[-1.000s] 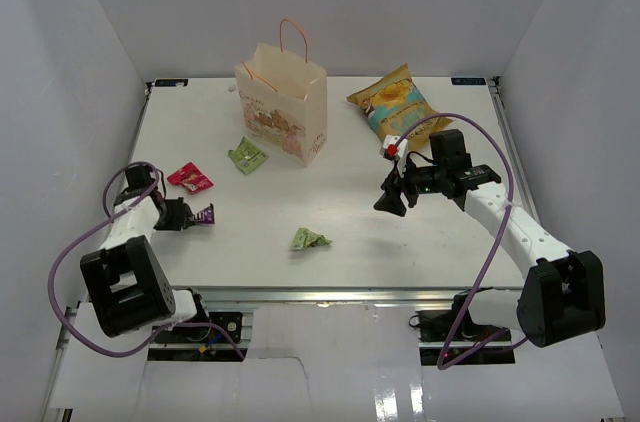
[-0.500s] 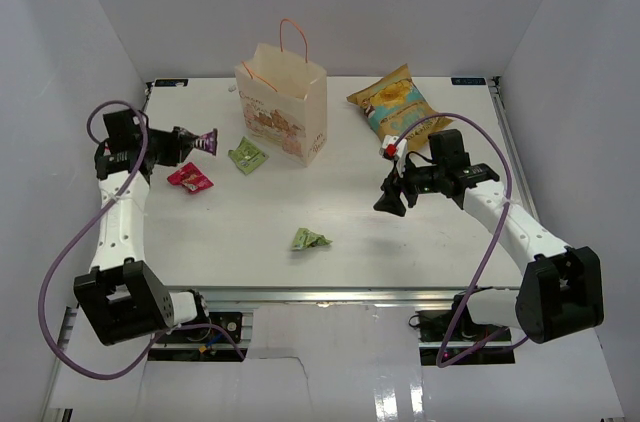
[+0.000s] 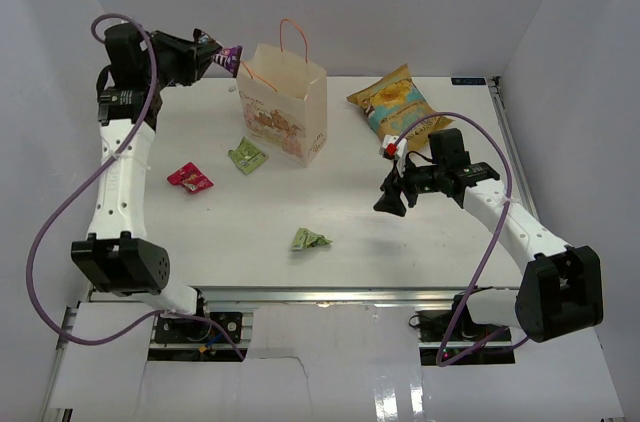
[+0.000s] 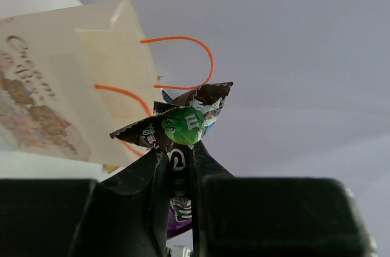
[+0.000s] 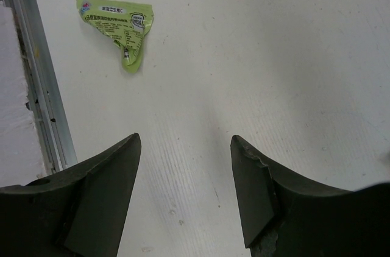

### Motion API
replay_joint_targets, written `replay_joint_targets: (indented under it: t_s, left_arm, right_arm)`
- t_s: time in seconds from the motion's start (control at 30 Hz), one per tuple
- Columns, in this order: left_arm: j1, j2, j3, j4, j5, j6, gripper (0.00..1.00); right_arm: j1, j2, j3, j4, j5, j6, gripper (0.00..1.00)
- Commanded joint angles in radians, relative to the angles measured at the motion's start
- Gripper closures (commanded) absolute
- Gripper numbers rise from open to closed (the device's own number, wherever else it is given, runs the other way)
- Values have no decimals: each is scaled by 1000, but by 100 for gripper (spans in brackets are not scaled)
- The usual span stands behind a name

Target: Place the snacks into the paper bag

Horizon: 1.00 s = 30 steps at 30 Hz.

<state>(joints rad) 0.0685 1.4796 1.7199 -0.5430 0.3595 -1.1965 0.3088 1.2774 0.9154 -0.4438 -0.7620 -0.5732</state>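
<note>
The purple packet (image 3: 229,54) in my left gripper should go to the right in the top view next, over the paper bag's open top (image 3: 283,71), and I should let it go there.
My left gripper (image 3: 215,52) is raised high at the back left, shut on a purple packet (image 3: 229,54) just left of the paper bag's (image 3: 285,107) top; in the left wrist view the packet (image 4: 180,124) sticks out between the fingers with the bag (image 4: 67,105) behind. My right gripper (image 3: 392,200) is open and empty above the table at the right. A green packet (image 3: 310,239) lies at the front middle and shows in the right wrist view (image 5: 122,28). Another green packet (image 3: 246,155) and a red packet (image 3: 190,178) lie left of the bag. The crisp bag (image 3: 395,102) lies at the back right.
White walls close in the table on the left, back and right. A metal rail (image 5: 30,74) runs along the table's front edge. A small red-and-white part sits on the right gripper.
My left arm has lifted the purple packet from the front-left table up and back to beside the paper bag's top. The right arm has not moved.
</note>
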Motion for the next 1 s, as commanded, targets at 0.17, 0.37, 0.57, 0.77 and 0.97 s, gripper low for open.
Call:
replay_joint_targets:
  t_s: [0.17,0.37,0.57,0.77,0.97]
  left_arm:
    - [-119,251,292,15,-30,9,99]
    - [-151,419,446,23,-25,-15,98]
    - [-177,479,443,23,2,5,92]
    - [-185,493,417,23,24,46,62]
    - [-185,502,440,26,61,75,38]
  right_arm:
    - [-4,-26,25,-4,-16,-10,33]
    - [-4,-26,19,-9,-26,-13,33]
    - [6,-4,23,-18,-36,-20,33]
    - [39,69,88,-110,-83,-114,33]
    - [102,140,189,-205,-100,-238,33]
